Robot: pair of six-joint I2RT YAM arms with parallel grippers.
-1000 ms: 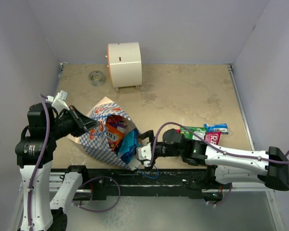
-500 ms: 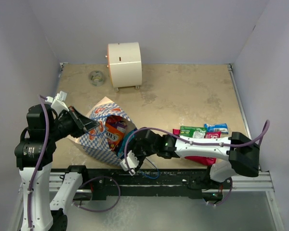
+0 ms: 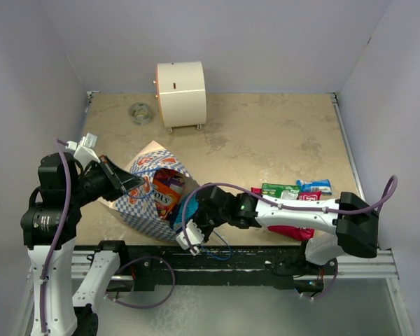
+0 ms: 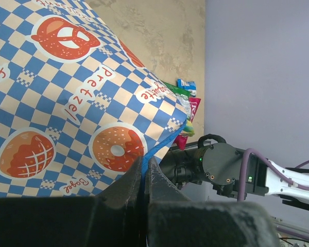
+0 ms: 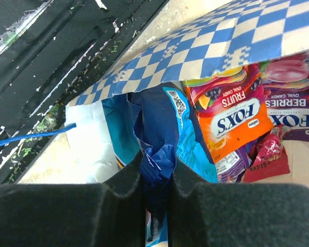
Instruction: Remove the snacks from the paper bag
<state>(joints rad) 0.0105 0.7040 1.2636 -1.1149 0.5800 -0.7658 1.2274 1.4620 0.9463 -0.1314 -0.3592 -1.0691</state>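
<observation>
The tabletop beyond the green packet is bare, outward of my right gripper and to its right in the top view. I will next lift, swing there, lower and release.
The blue-and-white checkered paper bag (image 3: 141,168) lies on its side, mouth toward the near edge. My left gripper (image 3: 138,183) is shut on its thin blue cord handle (image 4: 162,146), beside the bag's printed outside (image 4: 67,87). My right gripper (image 3: 184,222) sits at the bag's mouth, shut on a crumpled blue snack packet (image 5: 165,134). Deeper inside lie an orange packet (image 5: 232,110), a purple packet (image 5: 293,103) and a red candy (image 5: 270,154). Outside on the table rest a green packet (image 3: 280,190), a blue-white packet (image 3: 315,186) and a red packet (image 3: 294,231).
A cream cylindrical box (image 3: 180,93) stands at the back, with a small round object (image 3: 139,112) to its left. The black base rail (image 3: 217,262) runs along the near edge under the bag's mouth. A loose blue cord (image 5: 31,136) hangs over it.
My right arm swung left to the bag's mouth and its jaws closed from wide open onto the blue packet. The left gripper and bag stayed still.
</observation>
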